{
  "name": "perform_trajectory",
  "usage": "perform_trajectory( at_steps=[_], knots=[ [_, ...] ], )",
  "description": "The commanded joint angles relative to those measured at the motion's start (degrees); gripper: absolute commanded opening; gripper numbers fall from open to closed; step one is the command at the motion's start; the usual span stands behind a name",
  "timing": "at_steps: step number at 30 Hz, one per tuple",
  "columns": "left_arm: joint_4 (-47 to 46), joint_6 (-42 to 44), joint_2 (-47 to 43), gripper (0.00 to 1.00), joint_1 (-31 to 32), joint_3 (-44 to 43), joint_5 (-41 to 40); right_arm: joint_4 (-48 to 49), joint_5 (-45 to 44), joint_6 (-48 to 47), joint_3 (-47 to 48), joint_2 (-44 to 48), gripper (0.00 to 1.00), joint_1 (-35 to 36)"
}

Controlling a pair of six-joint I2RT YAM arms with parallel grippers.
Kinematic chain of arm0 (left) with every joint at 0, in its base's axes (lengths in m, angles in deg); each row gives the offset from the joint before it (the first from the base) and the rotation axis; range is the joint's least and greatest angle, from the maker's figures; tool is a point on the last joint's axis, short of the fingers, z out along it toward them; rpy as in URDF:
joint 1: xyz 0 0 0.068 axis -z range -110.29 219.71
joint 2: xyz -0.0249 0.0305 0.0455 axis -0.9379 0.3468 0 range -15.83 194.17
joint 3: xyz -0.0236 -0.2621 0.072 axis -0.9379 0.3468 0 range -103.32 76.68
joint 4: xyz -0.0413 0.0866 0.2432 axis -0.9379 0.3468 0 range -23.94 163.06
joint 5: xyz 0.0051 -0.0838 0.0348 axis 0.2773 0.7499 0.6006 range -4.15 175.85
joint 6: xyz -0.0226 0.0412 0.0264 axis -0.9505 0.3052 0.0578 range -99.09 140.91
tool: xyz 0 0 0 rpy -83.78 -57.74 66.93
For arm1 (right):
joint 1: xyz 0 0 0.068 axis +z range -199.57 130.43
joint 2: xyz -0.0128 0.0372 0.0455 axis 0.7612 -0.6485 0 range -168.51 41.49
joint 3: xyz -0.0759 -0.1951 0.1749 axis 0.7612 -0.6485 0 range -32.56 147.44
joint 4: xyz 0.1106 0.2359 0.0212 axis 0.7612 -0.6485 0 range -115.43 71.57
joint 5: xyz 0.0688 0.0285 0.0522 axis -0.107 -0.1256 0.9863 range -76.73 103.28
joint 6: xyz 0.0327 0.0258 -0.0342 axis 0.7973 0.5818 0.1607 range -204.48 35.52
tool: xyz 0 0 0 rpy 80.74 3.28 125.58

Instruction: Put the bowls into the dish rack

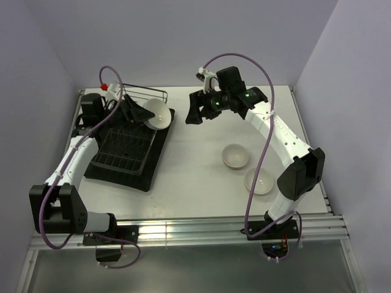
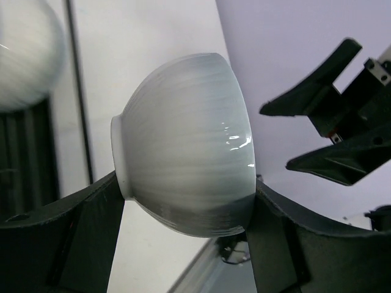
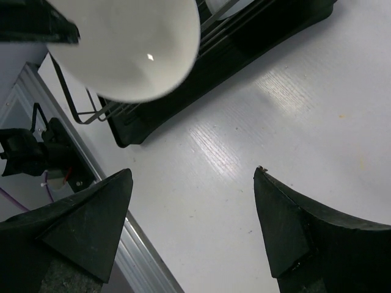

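I need to move my left gripper to the left in the top view next, then tilt and lower it past the second bowl, where the far end of the rack is below it.
My left gripper (image 1: 146, 115) is shut on a white bowl (image 1: 156, 113) and holds it tilted on its side above the far right corner of the dish rack (image 1: 122, 149). In the left wrist view the fingers (image 2: 91, 213) clamp that bowl (image 2: 183, 146) by its foot and rim. A second bowl (image 2: 24, 52) shows blurred at the upper left, over the rack. My right gripper (image 1: 193, 110) is open and empty, just right of the held bowl, above the table. The right wrist view shows the gripper (image 3: 193, 173) open, the held bowl (image 3: 128, 43) and the rack (image 3: 256, 36). Two more bowls (image 1: 235, 156) (image 1: 259, 180) sit upright on the table.
The rack stands on a black tray (image 1: 153, 165) at the table's left. The table's metal rail (image 3: 146, 262) runs along the front edge, far in front of the right gripper. Walls close the space on the left, back and right.
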Motion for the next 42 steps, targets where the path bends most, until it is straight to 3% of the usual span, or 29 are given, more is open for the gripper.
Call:
perform_trajectory(
  at_steps=[1,8,14,22,32,42],
  knots=[
    [3.2,9.6,-2.7,0.0,-3.7,-6.6,0.7,0.0,0.6,-0.9,1.5,3.4,0.87,-0.4],
    [14.8,24.9,3.4,0.0,-13.4,-17.0,-1.1,-2.0,0.7,-2.2,1.3,4.0,0.88,-1.2],
    [17.4,33.3,6.8,0.0,-15.0,-21.7,-5.4,-2.6,0.3,-2.6,1.1,4.2,0.88,-1.6],
    [20.3,36.5,12.1,0.0,-15.3,-28.0,-10.4,-2.4,0.0,-2.9,0.1,4.2,0.88,-1.7],
    [20.4,41.0,16.3,0.0,-15.1,-32.0,-18.6,-2.4,-0.3,-3.3,-0.3,3.8,0.88,-1.8],
    [21.3,45.9,18.9,0.0,-13.9,-33.5,-21.7,-2.4,-0.1,-3.0,0.1,2.8,0.88,-1.8]
  ],
)
